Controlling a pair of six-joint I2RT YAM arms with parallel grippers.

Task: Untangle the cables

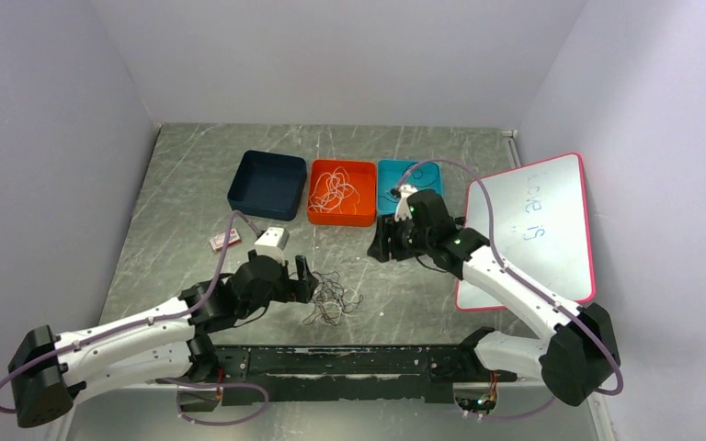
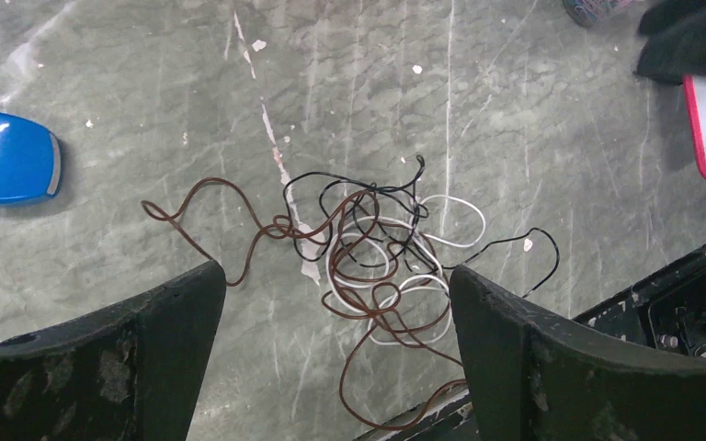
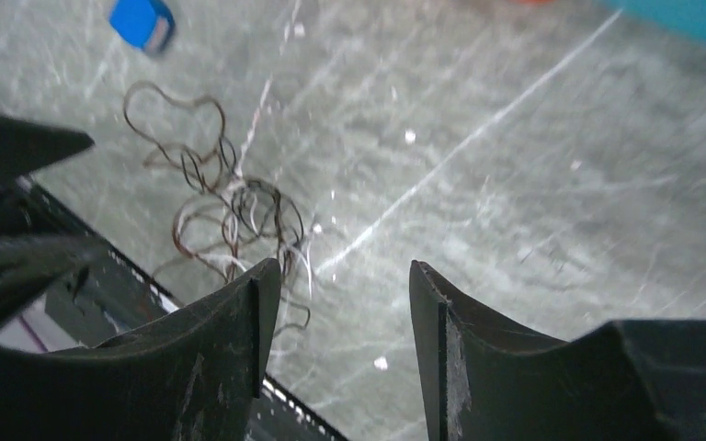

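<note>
The white cable loop sticks out past the dark loops, and my right gripper will next go back down toward the tangle, onto that loop.
The cables lie in one loose tangle of brown, white and black loops on the grey table near the front rail. In the left wrist view the cables spread out on the table below and between my fingers. My left gripper hangs just left of the tangle, open wide and holding nothing. Further back and to the right, my right gripper is open and empty. From there the cables show off to the left, apart from its fingers.
Three bins stand at the back: navy, orange with white cables inside, teal. A pink-edged whiteboard lies at the right. A small red-and-white item sits left. A small blue object lies near the tangle.
</note>
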